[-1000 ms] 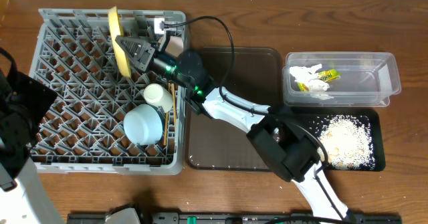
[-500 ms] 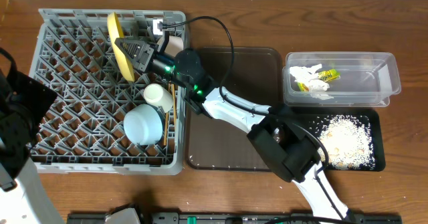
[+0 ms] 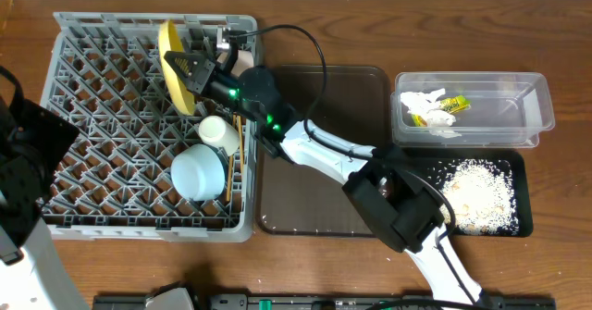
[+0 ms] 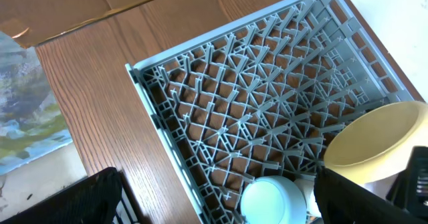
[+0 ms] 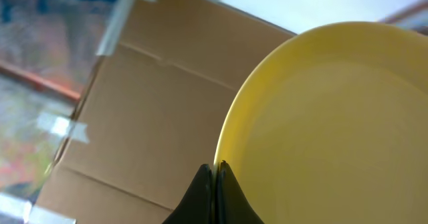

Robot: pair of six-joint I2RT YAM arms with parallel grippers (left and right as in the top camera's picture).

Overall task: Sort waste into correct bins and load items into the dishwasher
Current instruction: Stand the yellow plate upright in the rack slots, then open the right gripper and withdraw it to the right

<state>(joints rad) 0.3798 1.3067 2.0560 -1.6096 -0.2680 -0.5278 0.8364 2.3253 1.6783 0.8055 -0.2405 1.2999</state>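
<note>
My right gripper will next lower a little, set the round yellow plate among the pegs at the rack's far end [image 3: 170, 106] and release the plate's rim, as those pegs are empty.
My right gripper [image 3: 196, 69] is shut on the rim of the round yellow plate [image 3: 172, 62] and holds it upright and tilted over the back of the grey dish rack [image 3: 139, 20]. The right wrist view shows the fingers [image 5: 215, 174] pinching the plate [image 5: 334, 130]. The light blue bowl [image 3: 197, 173], a white cup [image 3: 219, 132] and the wooden chopsticks [image 3: 232, 167] lie in the rack. My left gripper [image 4: 217, 197] is open and empty above the rack's left edge [image 4: 154, 117]. The clear tub [image 3: 546, 97] holds the white napkin [image 3: 421, 102] and the wrapper [image 3: 453, 105]. The black tray [image 3: 525, 199] holds rice crumbs [image 3: 476, 194].
The brown serving tray [image 3: 324, 162] lies between the rack and the bins, with the right arm stretched across it. Cardboard stands at the table's left side. The left arm's base [image 3: 23, 162] is at the table's left edge.
The right gripper has shifted slightly down and right with the yellow plate, and the plate has tilted so that more of its face shows from above. The left arm has not moved.
</note>
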